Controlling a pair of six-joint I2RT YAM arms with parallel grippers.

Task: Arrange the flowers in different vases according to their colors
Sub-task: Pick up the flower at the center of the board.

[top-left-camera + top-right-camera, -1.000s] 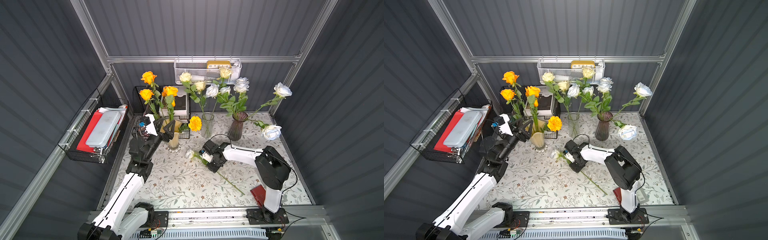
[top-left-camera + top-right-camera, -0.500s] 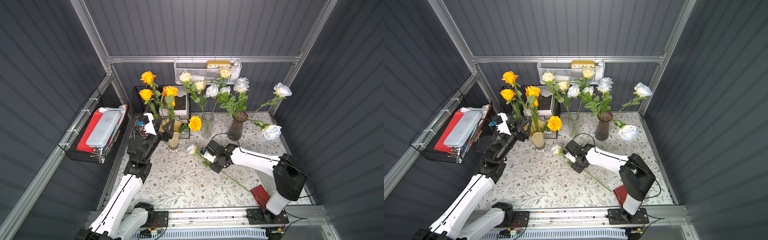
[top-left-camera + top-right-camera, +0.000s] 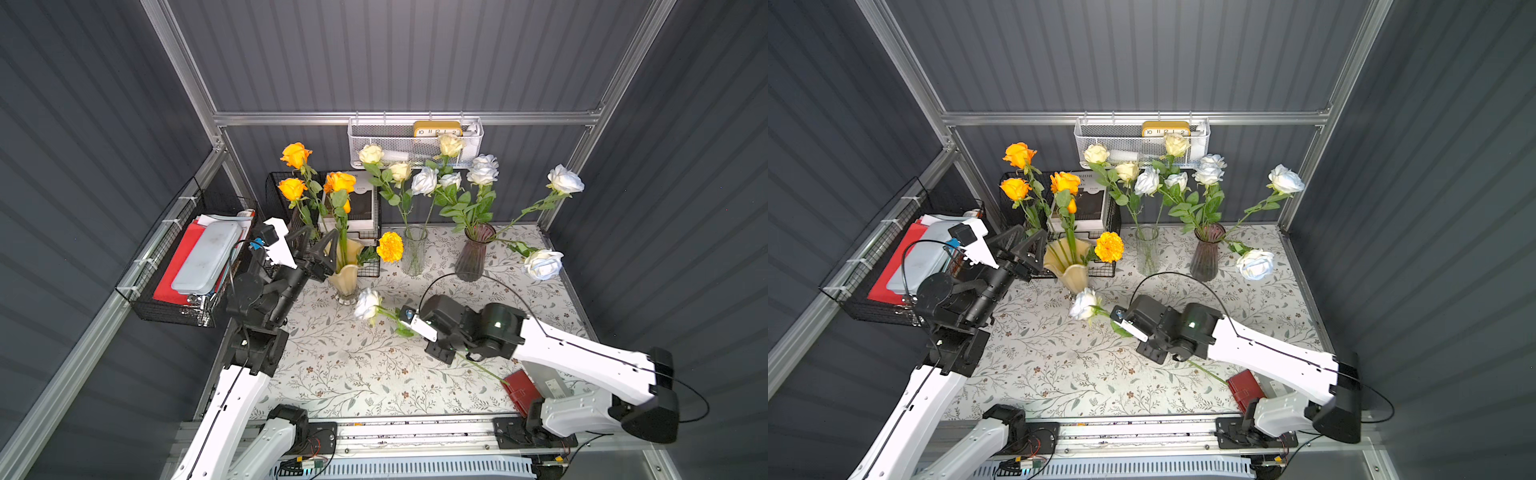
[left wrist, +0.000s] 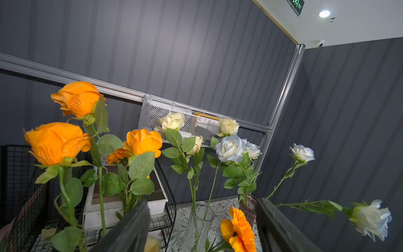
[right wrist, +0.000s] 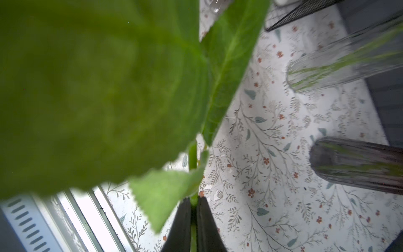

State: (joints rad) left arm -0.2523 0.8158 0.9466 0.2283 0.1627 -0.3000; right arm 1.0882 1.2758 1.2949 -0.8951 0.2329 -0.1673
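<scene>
My right gripper next lifts outward, turns the rose upright, lowers its stem into the purple vase's opening [image 3: 481, 232] and releases, as that vase stands outward of it.
My right gripper [image 3: 409, 322] [image 3: 1121, 322] [image 5: 194, 199] is shut on the green stem of a white rose [image 3: 368, 303] [image 3: 1084, 303]. The rose is held roughly level over the floral cloth, and its leaves [image 5: 98, 87] fill the right wrist view. My left gripper [image 3: 316, 245] [image 3: 1023, 241] [image 4: 204, 201] stands open and empty beside the pale yellow vase [image 3: 345, 274] [image 3: 1071, 270], which holds orange flowers [image 3: 338, 183] [image 4: 56, 141]. The clear glass vase [image 3: 415, 249] [image 4: 196, 227] holds cream roses [image 3: 371, 153]. The purple vase [image 3: 473, 253] [image 5: 353, 165] holds white roses [image 3: 482, 174].
A black wire basket [image 3: 187, 266] with red and white items hangs on the left wall. A black wire crate [image 3: 361, 203] with books stands behind the yellow vase. A white mesh basket [image 3: 415, 141] with a clock hangs on the back wall. A red object [image 3: 519, 390] lies front right.
The right arm's elbow swung out to the right while it kept its grip on the white rose, and the bloom shifted slightly left. The left arm rose a little and shifted slightly left.
</scene>
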